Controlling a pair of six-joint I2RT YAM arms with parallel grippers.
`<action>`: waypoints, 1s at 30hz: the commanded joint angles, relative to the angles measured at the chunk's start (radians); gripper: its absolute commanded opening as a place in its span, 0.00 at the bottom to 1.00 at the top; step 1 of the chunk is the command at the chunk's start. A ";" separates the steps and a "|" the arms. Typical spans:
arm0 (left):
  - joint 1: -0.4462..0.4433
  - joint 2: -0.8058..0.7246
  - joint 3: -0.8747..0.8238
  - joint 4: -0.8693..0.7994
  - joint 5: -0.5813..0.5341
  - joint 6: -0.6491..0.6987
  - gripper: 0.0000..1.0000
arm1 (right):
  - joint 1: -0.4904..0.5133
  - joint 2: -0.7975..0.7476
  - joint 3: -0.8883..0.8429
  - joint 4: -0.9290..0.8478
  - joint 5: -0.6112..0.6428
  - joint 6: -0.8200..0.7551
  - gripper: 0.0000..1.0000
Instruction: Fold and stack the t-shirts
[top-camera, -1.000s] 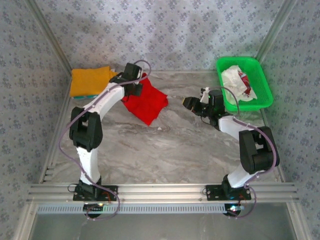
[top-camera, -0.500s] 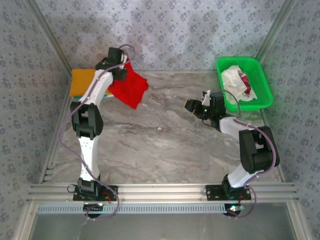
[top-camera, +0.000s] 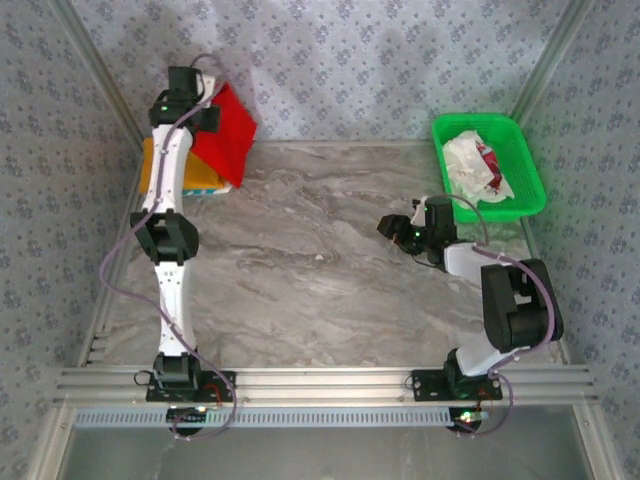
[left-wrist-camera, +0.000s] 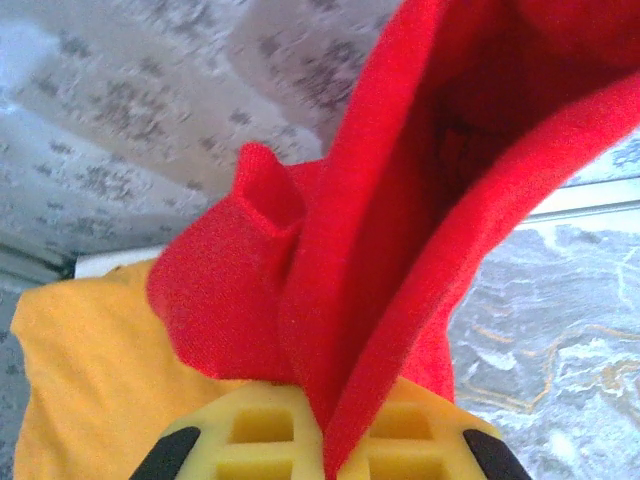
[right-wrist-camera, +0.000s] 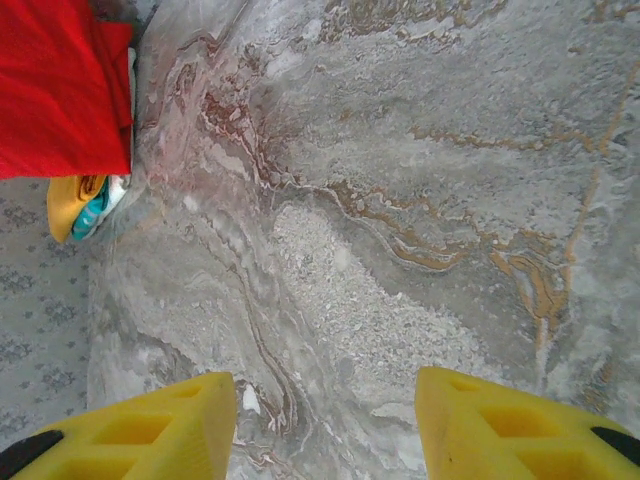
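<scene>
The red cloth still hangs in the air, partly beside the stack. I should lower my left gripper over the orange-yellow t-shirt and release the red one there.
My left gripper is shut on the folded red t-shirt, which hangs in the air over the far left corner. Its yellow fingers pinch a fold of the red t-shirt. Below it lies the orange-yellow t-shirt, folded, with a teal edge beneath it. A white t-shirt with red marks is crumpled in the green basket. My right gripper stands open over bare marble at mid right, holding nothing. The red t-shirt also shows far off in the right wrist view.
The table is grey marble, walled by patterned fabric panels at the back and sides. The green basket sits in the far right corner. An aluminium rail runs along the near edge where both arm bases are bolted.
My left arm has swung left and away, carrying the red t-shirt from the table's middle left up over the orange-yellow one. My right gripper drew back slightly toward the near right.
</scene>
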 joint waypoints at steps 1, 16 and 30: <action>0.063 0.006 0.037 -0.047 0.068 0.004 0.00 | -0.007 -0.044 -0.008 -0.069 0.026 -0.042 0.53; 0.282 0.100 0.028 0.020 -0.087 0.014 0.98 | 0.003 -0.066 0.054 -0.131 0.026 -0.052 0.54; 0.447 -0.802 -1.255 0.738 0.121 -0.280 0.98 | 0.072 -0.114 0.154 -0.202 0.180 -0.229 0.57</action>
